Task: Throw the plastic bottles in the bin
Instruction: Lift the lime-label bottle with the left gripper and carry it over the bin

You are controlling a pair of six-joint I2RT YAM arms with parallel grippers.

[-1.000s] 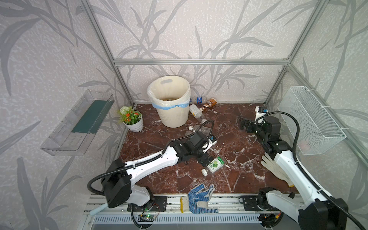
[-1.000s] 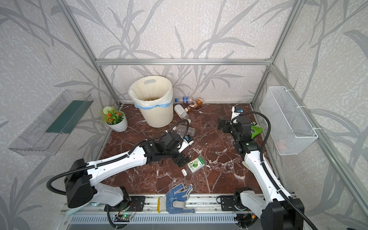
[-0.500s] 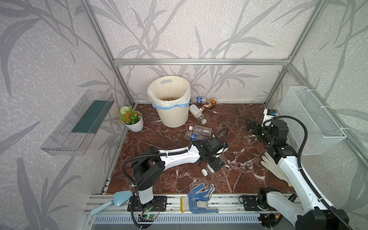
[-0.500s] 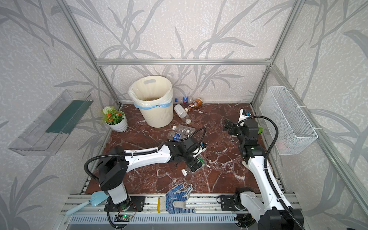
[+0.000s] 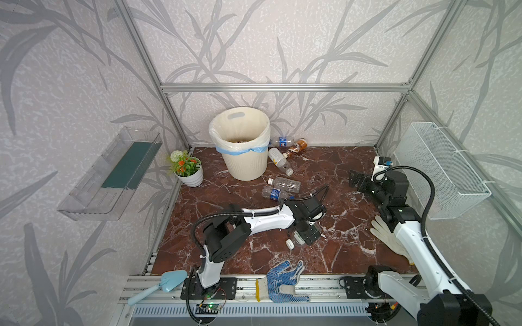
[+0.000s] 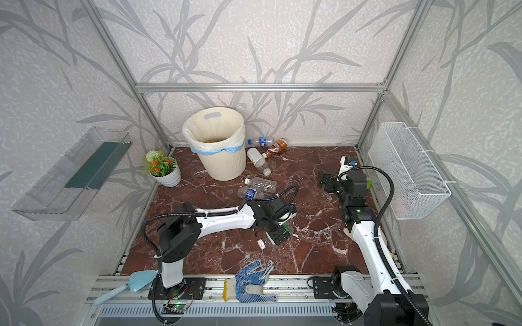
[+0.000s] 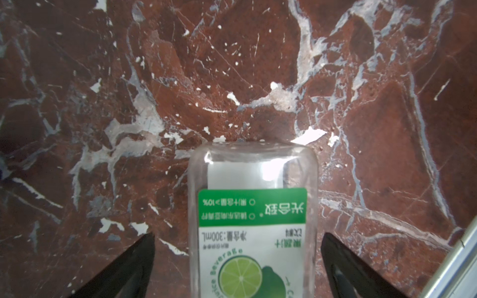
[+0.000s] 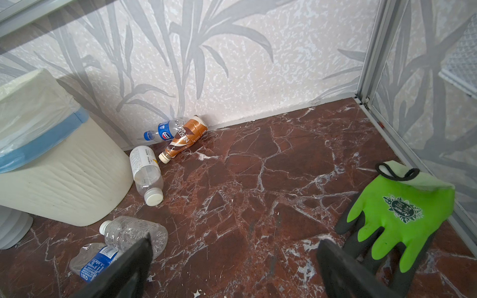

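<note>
My left gripper's open fingers straddle the bottle, so it should lower slightly over the green lime label and close on the bottle's sides.
My left gripper point(image 5: 306, 235) points down at the floor, open, its fingers either side of a lying clear bottle with a green lime label point(image 7: 253, 219), apart from it; its white cap point(image 5: 290, 243) sticks out. My right gripper point(image 5: 354, 178) hangs open and empty over the right back floor. The cream bin point(image 5: 240, 149) stands at the back. Beside it lie a blue-labelled bottle point(image 5: 281, 141), a brown one point(image 5: 298, 146) and a white-labelled one point(image 5: 278, 161). A clear bottle point(image 5: 284, 183) and a crushed blue-labelled one point(image 5: 274, 193) lie mid-floor.
A flower pot point(image 5: 187, 172) stands left of the bin. A blue-dotted glove point(image 5: 285, 278) lies at the front edge and a white glove point(image 5: 387, 240) by my right arm. A green glove point(image 8: 397, 214) lies near the right wall, under the mesh basket point(image 5: 440, 169).
My left gripper has swung right and toward the front, coming down over the green-labelled bottle. My right gripper shifted a little to the right, then stayed put.
</note>
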